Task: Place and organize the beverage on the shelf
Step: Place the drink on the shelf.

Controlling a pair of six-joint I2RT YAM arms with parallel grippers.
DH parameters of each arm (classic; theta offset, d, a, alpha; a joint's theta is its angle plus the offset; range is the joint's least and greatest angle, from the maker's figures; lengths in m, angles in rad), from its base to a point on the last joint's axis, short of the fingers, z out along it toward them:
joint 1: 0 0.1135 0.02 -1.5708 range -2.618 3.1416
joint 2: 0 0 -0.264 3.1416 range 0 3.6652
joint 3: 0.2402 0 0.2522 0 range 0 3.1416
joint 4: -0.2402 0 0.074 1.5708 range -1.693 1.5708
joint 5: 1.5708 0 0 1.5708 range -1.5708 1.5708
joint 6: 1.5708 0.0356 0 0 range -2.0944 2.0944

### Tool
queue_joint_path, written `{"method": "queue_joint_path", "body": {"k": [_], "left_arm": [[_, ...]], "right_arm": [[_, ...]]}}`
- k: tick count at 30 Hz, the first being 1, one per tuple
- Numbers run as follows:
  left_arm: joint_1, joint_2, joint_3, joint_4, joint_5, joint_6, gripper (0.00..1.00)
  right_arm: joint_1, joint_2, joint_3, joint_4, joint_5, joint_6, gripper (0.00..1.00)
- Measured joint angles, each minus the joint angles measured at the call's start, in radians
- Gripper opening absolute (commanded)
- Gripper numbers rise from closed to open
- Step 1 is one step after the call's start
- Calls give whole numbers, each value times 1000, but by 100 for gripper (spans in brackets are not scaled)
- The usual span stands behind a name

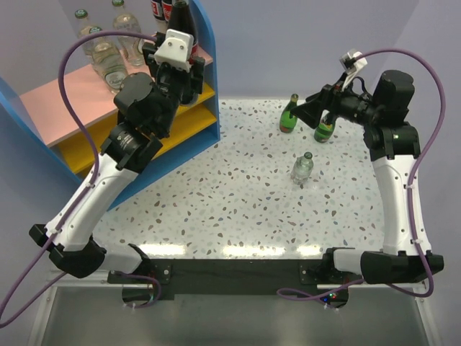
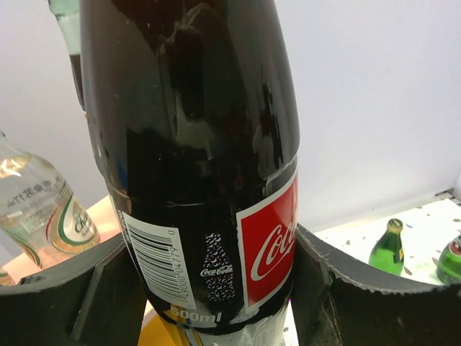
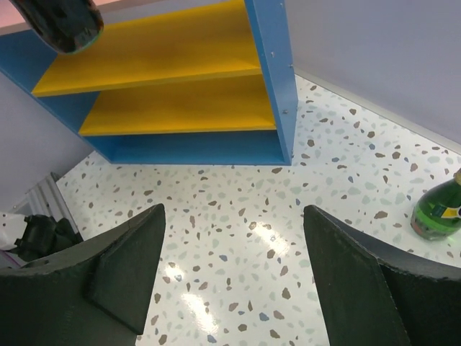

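Observation:
The cola bottle's base overhangs, so next my left gripper needs to go left in the top view and outward to the pink board by the clear bottles to release.
My left gripper [image 1: 180,63] is shut on a dark cola bottle [image 2: 187,144] with a red label, gripping its lower body at the right end of the shelf's pink top board [image 1: 65,101]. I cannot tell whether the bottle rests on the board. Its neck shows in the top view [image 1: 181,13], beside another cola bottle [image 1: 160,9]. Clear bottles [image 1: 108,61] stand on the pink board. My right gripper [image 1: 308,112] is open and empty above the table, between two green glass bottles [image 1: 289,115] [image 1: 325,130]. A clear bottle [image 1: 302,167] stands on the table.
The shelf has blue side panels [image 1: 209,65] and two yellow lower boards [image 3: 166,108] with nothing on them. The right wrist view shows speckled table [image 3: 238,216] under the open fingers and one green bottle [image 3: 438,210] at the right edge.

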Motion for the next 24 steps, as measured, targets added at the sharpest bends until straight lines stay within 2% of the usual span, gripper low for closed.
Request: {"method": "queue_joint_path", "body": {"k": [14,24], "left_arm": [[186,93,126,31,57,-52,0],[282,123,138,32,118,-103,0]], "right_arm": [[-29,0,-21,-13,-1,-20,81],[-48,2,-23,-16,-5,-23,81]]}}
